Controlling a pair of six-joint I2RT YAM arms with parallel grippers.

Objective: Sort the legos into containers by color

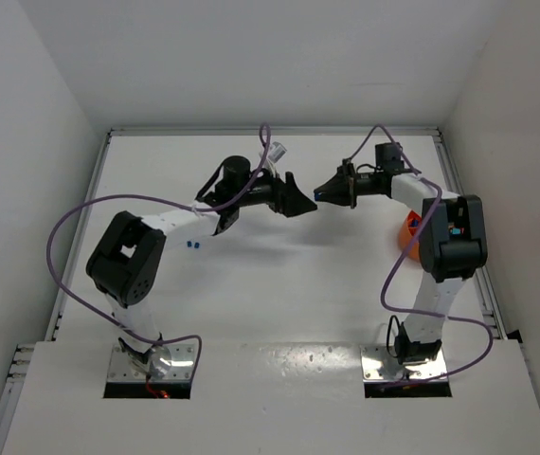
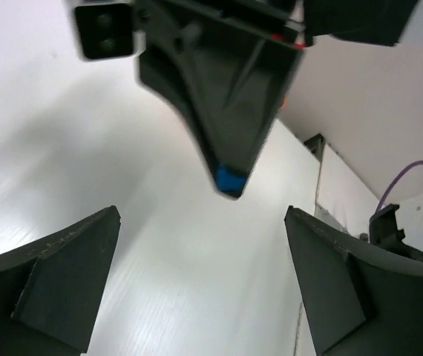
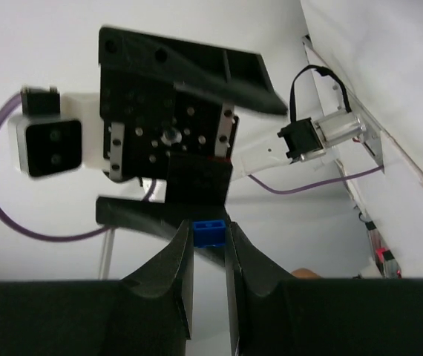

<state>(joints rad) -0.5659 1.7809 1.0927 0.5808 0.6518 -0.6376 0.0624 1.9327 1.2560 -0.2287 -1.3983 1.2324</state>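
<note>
I need to move my right gripper to the right in the top view next, fingers turning down, over the orange container to release the lego, since blue shows inside.
My two grippers meet tip to tip in mid-air over the middle of the table. The right gripper is shut on a small blue lego pinched at its fingertips. In the left wrist view that blue lego shows at the tip of the right gripper's fingers. The left gripper is open wide, its jaws spread on either side with nothing between them. Two more blue legos lie on the table by the left arm. The orange container stands beside the right arm, partly hidden by it.
White walls close the table on the left, back and right. Purple cables loop out from both arms. The left gripper's body fills the middle of the right wrist view.
</note>
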